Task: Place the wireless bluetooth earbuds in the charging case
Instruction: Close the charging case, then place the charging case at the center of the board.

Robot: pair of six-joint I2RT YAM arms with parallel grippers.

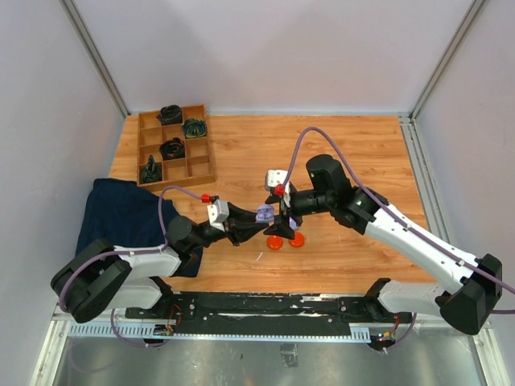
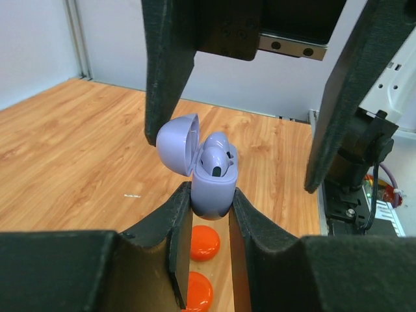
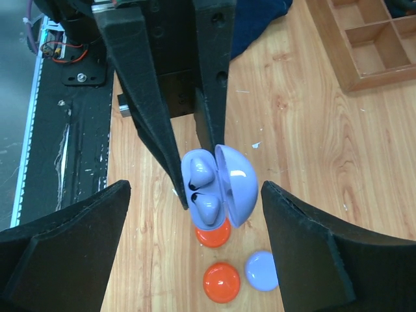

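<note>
Both earbuds sit inside the case, but its lid is still open, so my right gripper should next press it shut. Only then does my left gripper need to tilt down, lower the case (image 2: pixel 212 188) onto the bare wood beside the lavender disc below and release it.
My left gripper (image 2: pixel 211 198) is shut on the lavender charging case (image 2: pixel 212 188) and holds it upright above the table. Its lid (image 2: pixel 177 144) is open. Two lavender earbuds (image 3: pixel 198 170) sit side by side in the case (image 3: pixel 208 224), seen in the right wrist view. My right gripper (image 3: pixel 195 195) is open and empty; its jaws stand wide on either side of the case without touching it. In the top view both grippers meet at mid-table, left (image 1: pixel 256 217) and right (image 1: pixel 282 207). No orange-red earbuds show.
Two orange-red discs (image 3: pixel 213 235) (image 3: pixel 221 281) and a lavender disc (image 3: pixel 262 270) lie on the wood under the case. A wooden compartment tray (image 1: pixel 175 146) with black coiled bundles stands at back left. A dark blue cloth (image 1: pixel 121 213) lies at left.
</note>
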